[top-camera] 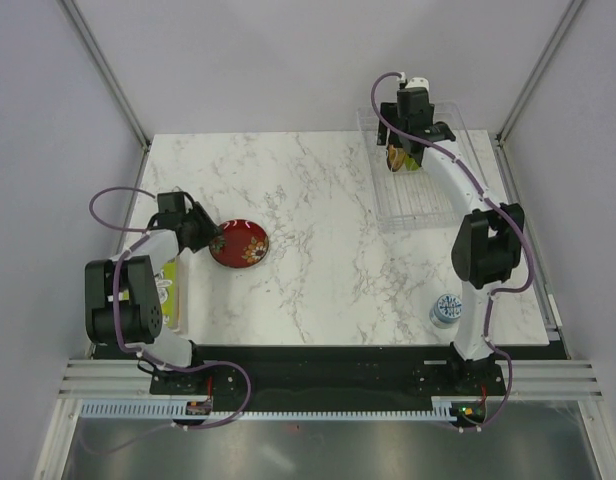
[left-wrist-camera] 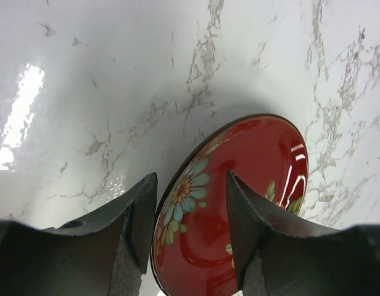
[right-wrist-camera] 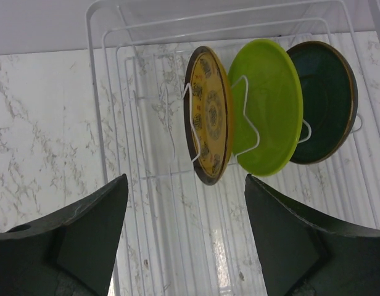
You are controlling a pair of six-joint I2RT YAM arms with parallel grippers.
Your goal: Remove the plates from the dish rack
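The yellow patterned plate is lined up with my open fingers. I will next lower my right gripper over the plate's nearest rim (top-camera: 395, 160) (right-wrist-camera: 215, 174) and close it.
A dark red floral plate (top-camera: 240, 243) (left-wrist-camera: 251, 179) lies flat on the marble table at the left. My left gripper (top-camera: 210, 238) (left-wrist-camera: 191, 176) straddles its near rim, open, with a gap between each finger and the plate. The clear dish rack (top-camera: 428, 210) (right-wrist-camera: 147, 234) sits at the back right. A yellow patterned plate (right-wrist-camera: 210, 117), a lime green plate (right-wrist-camera: 270, 111) and a dark teal plate (right-wrist-camera: 326, 98) stand upright in its white wire holder. My right gripper (top-camera: 400, 136) (right-wrist-camera: 185, 177) hangs open above the rack, just short of the yellow plate, holding nothing.
A small blue-and-white cup (top-camera: 446, 308) stands on the table near the right arm's base. A flat green-yellow rectangular item (top-camera: 171, 290) lies at the table's left edge beside the left arm. Grey walls close off the back and sides.
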